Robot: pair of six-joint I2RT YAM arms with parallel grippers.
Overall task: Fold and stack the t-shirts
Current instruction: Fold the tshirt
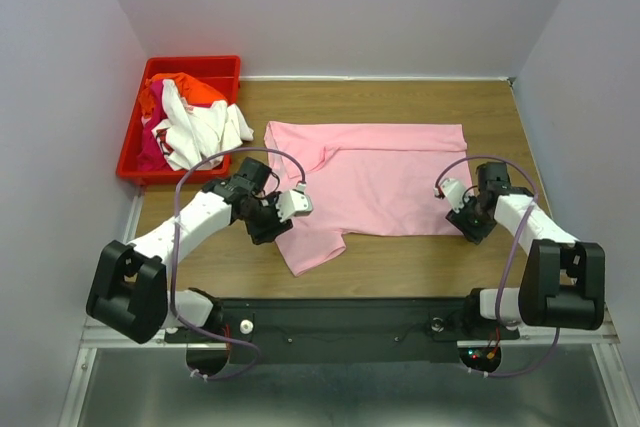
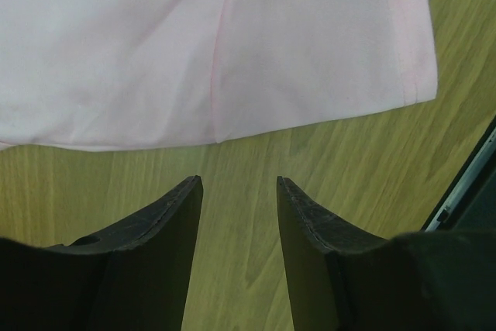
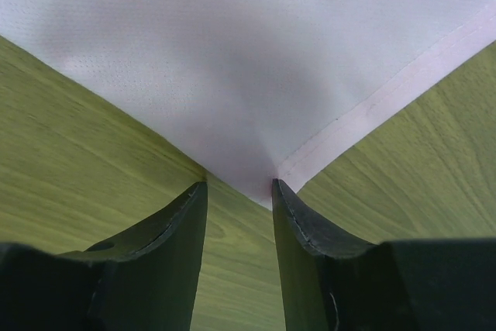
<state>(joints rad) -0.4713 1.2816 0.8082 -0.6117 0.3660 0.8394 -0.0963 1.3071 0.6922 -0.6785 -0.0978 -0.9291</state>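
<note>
The open fingers of my left gripper are above bare wood. Next I should lower my left gripper toward the right in the top view, onto the shirt's shoulder edge at the seam's end (image 1: pixel 281 235) (image 2: pixel 217 138).
A light pink t-shirt (image 1: pixel 380 182) lies spread flat on the wooden table (image 1: pixel 420 257). My left gripper (image 1: pixel 267 230) hovers just off its near-left edge. In the left wrist view this gripper (image 2: pixel 239 185) is open over bare wood, with the shirt's shoulder edge a little ahead of the fingertips. My right gripper (image 1: pixel 468 227) is at the shirt's near-right corner. In the right wrist view it (image 3: pixel 239 187) stands open, and the corner of the pink cloth (image 3: pixel 256 60) just reaches the gap between the tips. More t-shirts (image 1: pixel 190 122), white, orange-red and magenta, are heaped in a bin.
The red plastic bin (image 1: pixel 190 62) stands at the back left corner of the table. Pale walls close in the left, right and back sides. A black rail (image 1: pixel 340 312) carrying the arm bases runs along the near edge.
</note>
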